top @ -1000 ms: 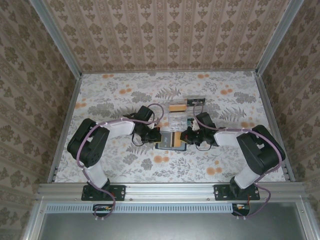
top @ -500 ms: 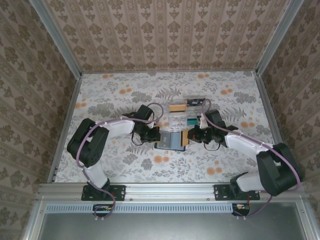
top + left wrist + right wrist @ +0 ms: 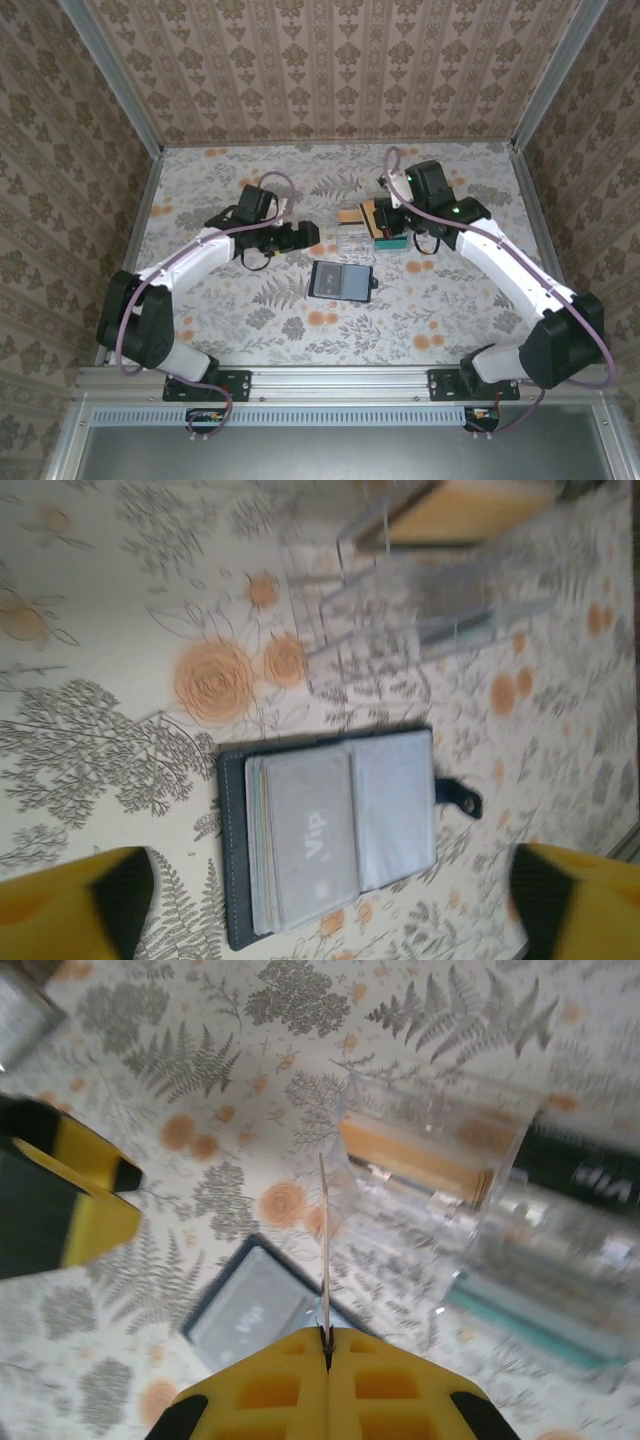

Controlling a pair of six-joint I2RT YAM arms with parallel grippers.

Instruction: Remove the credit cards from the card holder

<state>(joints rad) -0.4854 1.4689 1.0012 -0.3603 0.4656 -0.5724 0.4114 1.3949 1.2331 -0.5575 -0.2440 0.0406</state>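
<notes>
The robot's right gripper will next turn and bring the card down beside the tan stack in the clear stand to release it there, since similar tan cards stand in it.
The card holder (image 3: pixel 341 281) lies open and flat on the table, its tab (image 3: pixel 458 797) pointing right. A pale card marked "Vip" (image 3: pixel 310 845) sits in its left sleeve. My left gripper (image 3: pixel 305 236) hovers open just behind and left of the holder, its yellow fingertips (image 3: pixel 75 910) wide apart with nothing between them. My right gripper (image 3: pixel 327 1338) is shut on a thin tan card (image 3: pixel 325 1250), seen edge-on, held above the clear stand (image 3: pixel 362 235). From the right wrist, the card holder (image 3: pixel 255 1315) lies below that card.
The clear acrylic stand (image 3: pixel 480 1190) behind the holder carries a tan stack (image 3: pixel 415 1160), a teal card (image 3: pixel 530 1325) and a black card (image 3: pixel 590 1175). Patterned walls and a metal frame (image 3: pixel 140 230) enclose the flowered table.
My right gripper pulled the tan card out of the holder and carried it up and back over the clear stand. My left gripper let go of the holder, opened and drew back to the left.
</notes>
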